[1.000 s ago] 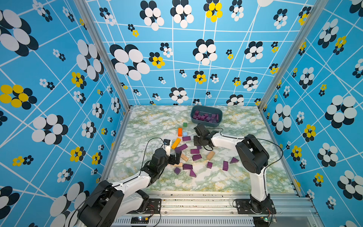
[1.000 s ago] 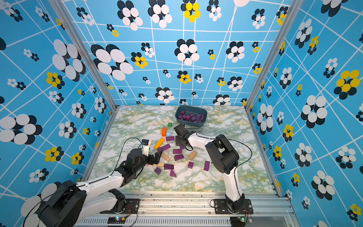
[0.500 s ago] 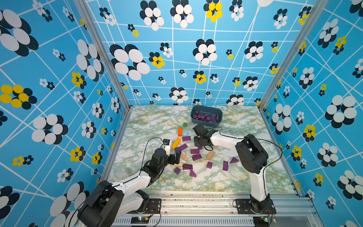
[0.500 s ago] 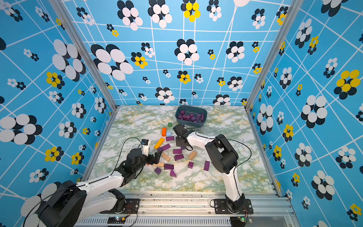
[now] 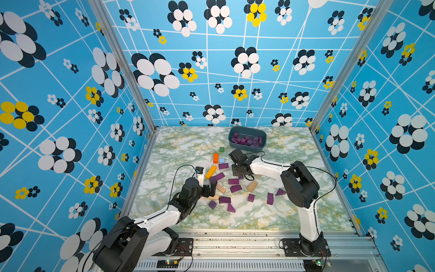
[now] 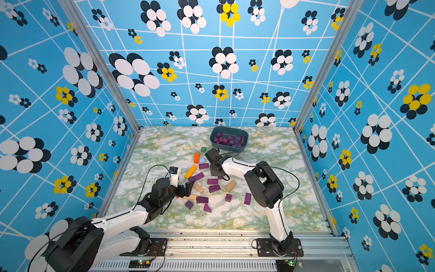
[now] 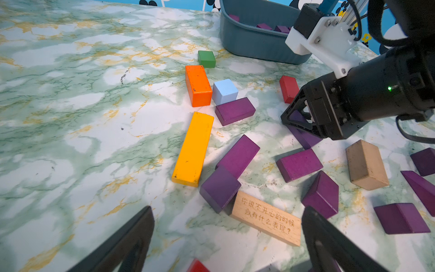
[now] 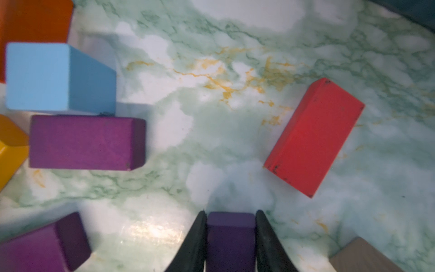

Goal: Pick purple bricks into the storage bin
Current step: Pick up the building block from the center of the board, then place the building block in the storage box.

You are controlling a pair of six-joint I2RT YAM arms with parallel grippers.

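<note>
Next, my right gripper rises and moves outward over the bricks inside the storage bin to release its brick, as the bin's near side blocks it.
The dark blue-grey storage bin (image 5: pixel 247 147) (image 6: pixel 229 148) stands at the back of the table with several purple bricks in it. More purple bricks (image 5: pixel 235 188) lie scattered mid-table. My right gripper (image 8: pixel 230 219) (image 5: pixel 240 174) is low over the table in front of the bin. It is shut on a small purple brick (image 8: pixel 230 237), with both fingers pressed flat against the brick's sides. My left gripper (image 7: pixel 227 212) (image 5: pixel 210 190) hovers open near the left of the pile. A purple brick (image 7: pixel 220 188) and an engraved tan block (image 7: pixel 266 217) lie ahead of its fingers.
Among the purple bricks lie an orange block (image 5: pixel 215 158), a green cube (image 5: pixel 221 149), a light blue cube (image 5: pixel 221 160), a yellow bar (image 5: pixel 210 171), a tan block (image 5: pixel 252 186) and a red block (image 8: pixel 313 136). Blue patterned walls enclose the marbled table (image 5: pixel 179 150).
My right gripper's fingers have closed onto the small purple brick, and the wrist has shifted slightly left. The left arm has barely moved.
</note>
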